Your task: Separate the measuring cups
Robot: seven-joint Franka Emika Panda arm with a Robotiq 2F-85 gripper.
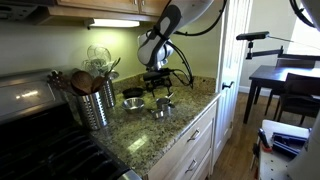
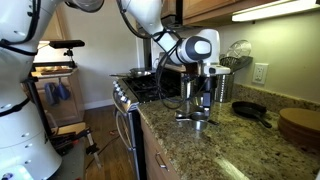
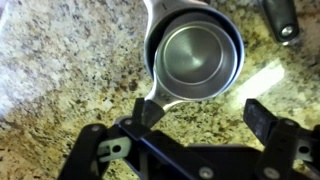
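The top cup's short flat handle [image 3: 158,103] slants toward one finger only, so next I will turn my gripper, shift toward it and lower around it before closing.
The measuring cups [image 3: 195,55] are shiny silver metal cups nested in one another on the speckled granite counter. Their short flat handle points down-left and reaches my left fingertip. My gripper [image 3: 205,120] is open and empty just above the counter beside the stack, one finger at the handle and the other well clear to the right. In both exterior views the gripper [image 1: 160,90] [image 2: 203,100] hangs straight down over the cups [image 1: 160,109] [image 2: 196,119]. Another small silver cup [image 1: 133,103] sits apart.
A tall ribbed steel canister of wooden spoons [image 1: 97,105] stands near the stove [image 1: 40,140]. A small black skillet [image 2: 250,110] and a round wooden board [image 2: 300,125] lie on the counter. The counter edge [image 1: 190,125] is close by.
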